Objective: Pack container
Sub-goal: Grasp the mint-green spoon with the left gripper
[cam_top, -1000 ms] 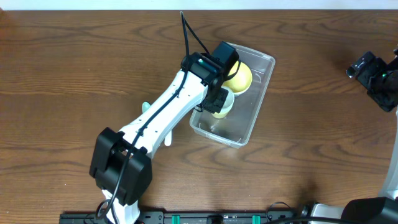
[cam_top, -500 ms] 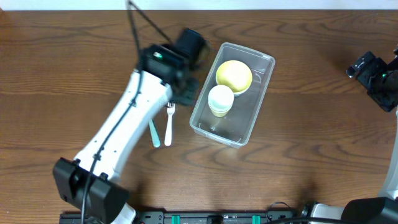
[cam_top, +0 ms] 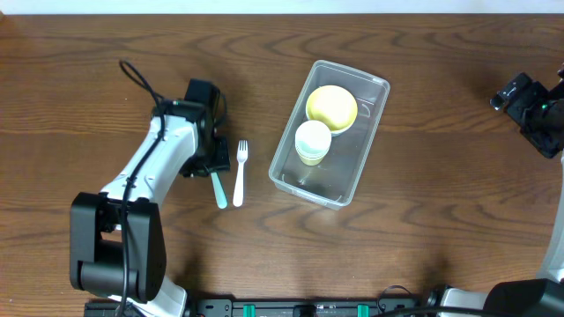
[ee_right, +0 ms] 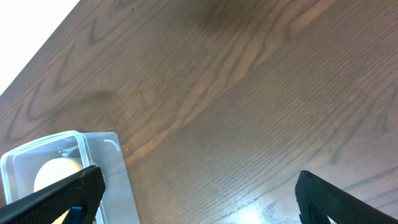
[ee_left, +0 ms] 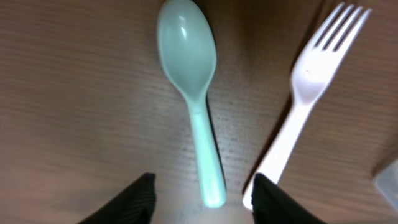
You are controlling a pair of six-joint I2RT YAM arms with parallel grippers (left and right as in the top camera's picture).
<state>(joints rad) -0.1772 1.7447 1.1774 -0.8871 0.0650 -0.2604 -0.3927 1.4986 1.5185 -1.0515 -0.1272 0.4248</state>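
Observation:
The mint green spoon's handle [cam_top: 218,187] [ee_left: 207,152] gets my left gripper's grip next as it comes down and closes there, since the handle still lies on the table below its open fingers.
The clear plastic container [cam_top: 362,163] lies on the table right of centre, holding a yellow bowl [cam_top: 331,106] and a white cup [cam_top: 312,141]. Its corner shows in the right wrist view [ee_right: 106,163]. A mint green spoon [cam_top: 218,190] and a white fork [cam_top: 241,173] lie side by side left of the container. My left gripper [cam_top: 210,162] is open and empty, low over the spoon's handle end. In the left wrist view the spoon [ee_left: 194,99] lies between the fingers [ee_left: 202,199], with the fork [ee_left: 305,106] beside the right finger. My right gripper [cam_top: 513,92] is open and empty at the far right.
The wooden table [cam_top: 441,229] carries nothing else. The left arm's black cable [cam_top: 141,79] loops over the table to the left of the gripper.
My left arm has swung left away from the container, leaving the white cup inside it. It now hovers over the spoon. The right arm has not moved.

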